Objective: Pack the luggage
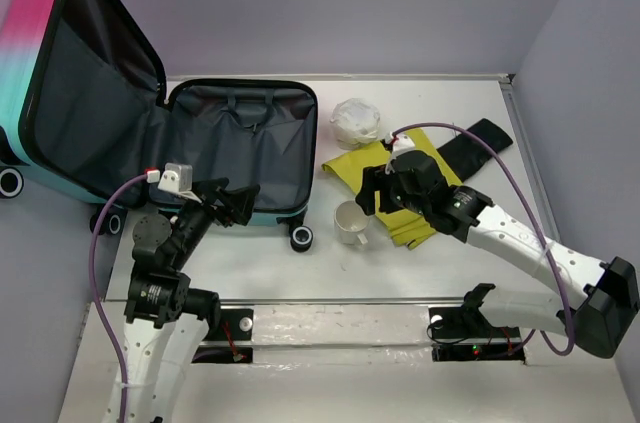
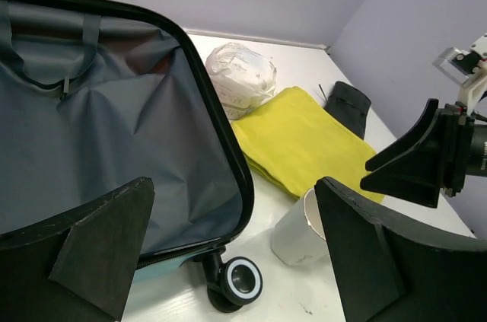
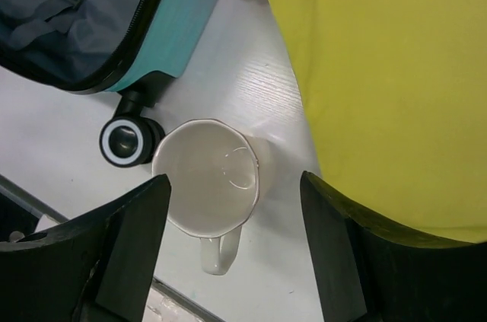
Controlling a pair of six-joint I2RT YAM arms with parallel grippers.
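The white mug's opening faces up, so the right gripper should next go down with its open fingers on both sides of the mug's rim below, at the part of the rim by the yellow cloth.
The luggage (image 1: pixel 240 148) lies open on the table, its pink-to-teal lid (image 1: pixel 50 53) standing up at the left and its dark grey lining showing. My left gripper (image 1: pixel 235 205) is open and empty, just off the suitcase's front edge near its wheel (image 2: pixel 242 278). The lining fills the left of the left wrist view (image 2: pixel 114 147). My right gripper (image 1: pixel 375 193) is open and empty, hovering over a white mug (image 1: pixel 350 224). In the right wrist view the mug (image 3: pixel 209 185) stands upright between the spread fingers (image 3: pixel 129 246). A folded yellow cloth (image 1: pixel 390 173) lies beside the mug.
A crumpled white plastic bag (image 1: pixel 356 121) sits behind the yellow cloth. A black folded item (image 1: pixel 478 146) lies at the right. A suitcase wheel (image 1: pixel 301 237) is close to the mug. Purple walls close in the table at the back and right.
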